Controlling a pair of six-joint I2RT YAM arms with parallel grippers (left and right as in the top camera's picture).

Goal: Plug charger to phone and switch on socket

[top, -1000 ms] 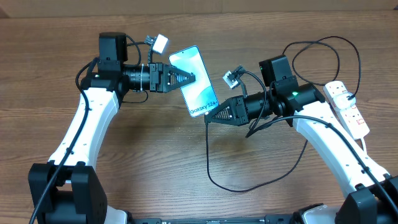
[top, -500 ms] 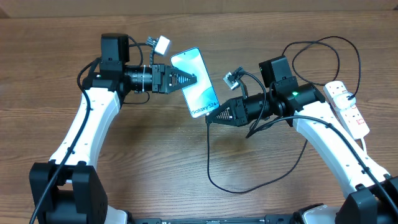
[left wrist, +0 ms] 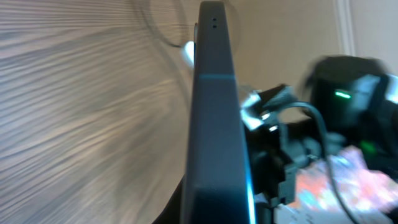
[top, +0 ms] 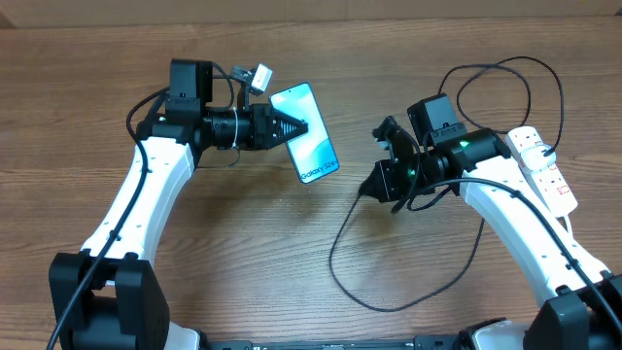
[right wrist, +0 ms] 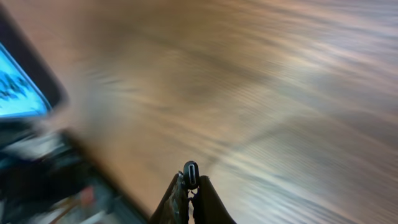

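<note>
My right gripper tilts its fingers down next and lowers the connector tip onto the bare tabletop below, clear of the phone [top: 309, 146], to release it.
My left gripper [top: 294, 126] is shut on the left long side of the phone [top: 309, 146], near its middle, and holds it tilted above the table, its "Galaxy S24" end pointing to the lower right. The left wrist view shows the phone edge-on [left wrist: 214, 124]. My right gripper [top: 373, 189] is shut on the connector tip [right wrist: 191, 174] of the charger, a short gap to the right of the phone. The black cable [top: 340, 272] loops down over the table and back up to the socket [top: 544, 170] at the right edge. The phone's screen shows at the left of the right wrist view [right wrist: 18, 87].
The table is brown wood. The cable makes a large loop [top: 496, 68] behind my right arm and another in front, near the table's front edge [top: 389, 306]. The right arm [left wrist: 336, 93] shows blurred beyond the phone in the left wrist view.
My right gripper has pulled back to the right, away from the phone's lower end, and its wrist has turned. My left arm has shifted slightly right with the phone.
</note>
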